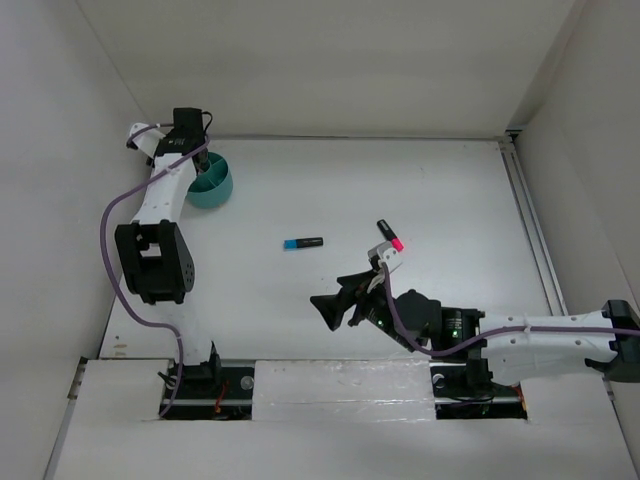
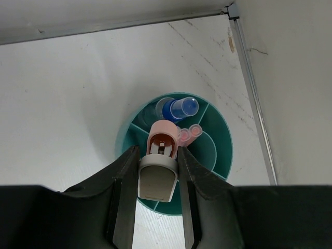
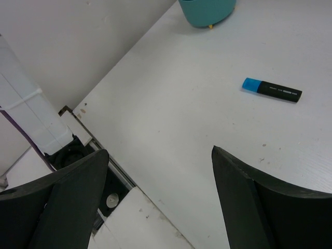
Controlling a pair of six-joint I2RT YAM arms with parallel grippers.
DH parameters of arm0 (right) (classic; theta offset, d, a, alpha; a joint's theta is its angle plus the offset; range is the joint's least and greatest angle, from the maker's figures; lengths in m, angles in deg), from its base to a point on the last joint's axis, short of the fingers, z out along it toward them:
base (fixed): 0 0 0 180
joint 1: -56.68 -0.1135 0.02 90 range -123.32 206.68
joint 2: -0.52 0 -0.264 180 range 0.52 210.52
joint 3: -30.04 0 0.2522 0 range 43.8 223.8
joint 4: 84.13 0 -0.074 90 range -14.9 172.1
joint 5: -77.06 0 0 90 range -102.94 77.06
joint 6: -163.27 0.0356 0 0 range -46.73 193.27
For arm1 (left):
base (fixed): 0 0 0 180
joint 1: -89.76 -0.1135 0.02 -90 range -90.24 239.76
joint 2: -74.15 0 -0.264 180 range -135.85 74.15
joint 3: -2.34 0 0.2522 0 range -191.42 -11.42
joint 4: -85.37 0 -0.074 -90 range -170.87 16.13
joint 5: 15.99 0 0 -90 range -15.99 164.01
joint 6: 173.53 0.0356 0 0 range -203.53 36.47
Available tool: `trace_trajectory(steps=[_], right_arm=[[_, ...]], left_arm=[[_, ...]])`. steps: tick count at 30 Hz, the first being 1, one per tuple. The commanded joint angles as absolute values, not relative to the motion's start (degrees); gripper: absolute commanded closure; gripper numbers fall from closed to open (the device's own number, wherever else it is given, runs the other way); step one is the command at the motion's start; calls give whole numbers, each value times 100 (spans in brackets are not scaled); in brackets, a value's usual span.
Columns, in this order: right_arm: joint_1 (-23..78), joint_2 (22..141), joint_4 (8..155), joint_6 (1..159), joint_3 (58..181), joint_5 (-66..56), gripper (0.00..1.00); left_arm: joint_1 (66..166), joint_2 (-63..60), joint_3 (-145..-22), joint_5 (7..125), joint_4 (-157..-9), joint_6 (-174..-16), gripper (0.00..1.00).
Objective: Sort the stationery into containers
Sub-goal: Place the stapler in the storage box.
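I will lower my left gripper toward the empty section of the tub beside the bottle, which opens below the gripper, and let go of the stapler point(image 2: 160, 171) there, away from the pens.
The round teal tub point(image 1: 212, 182) stands at the back left. In the left wrist view its compartments point(image 2: 223, 135) hold the clear blue-capped bottle point(image 2: 179, 109) and salmon-pink pens point(image 2: 189, 133). My left gripper point(image 1: 196, 160) hangs right over the tub, shut on the pink-white stapler point(image 2: 160, 171), which is gripped between both fingers point(image 2: 158, 155). A black marker with a blue end point(image 1: 303, 242) lies mid-table and shows in the right wrist view point(image 3: 271, 90). A black marker with a pink end point(image 1: 390, 235) lies to its right. My right gripper point(image 1: 330, 308) is open and empty point(image 3: 161, 153), high near the front.
White walls enclose the table on the left, back and right. A metal rail point(image 1: 530, 220) runs along the right side. A white board point(image 1: 340, 385) covers the front edge between the arm bases. The tub's outer wall shows at the top of the right wrist view point(image 3: 207, 11).
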State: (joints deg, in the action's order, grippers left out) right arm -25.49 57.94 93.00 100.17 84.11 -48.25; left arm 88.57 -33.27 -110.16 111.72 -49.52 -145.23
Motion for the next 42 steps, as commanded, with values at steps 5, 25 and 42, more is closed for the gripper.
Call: trace_trajectory(steps=[5,25,42], right_arm=[[-2585,5694,9406,10070,8352,-4845,14],[-2585,5641,9353,10122,8300,-4845,14],[-2585,5536,9353,10122,8194,-4845,14]], left_arm=[[8853,-3343,-10845,11303,-5020,-14901,100],[8853,-3343,-10309,11145,-5503,-15007,100],[8906,-3281,-9869,10916,-5819,-15068,85]])
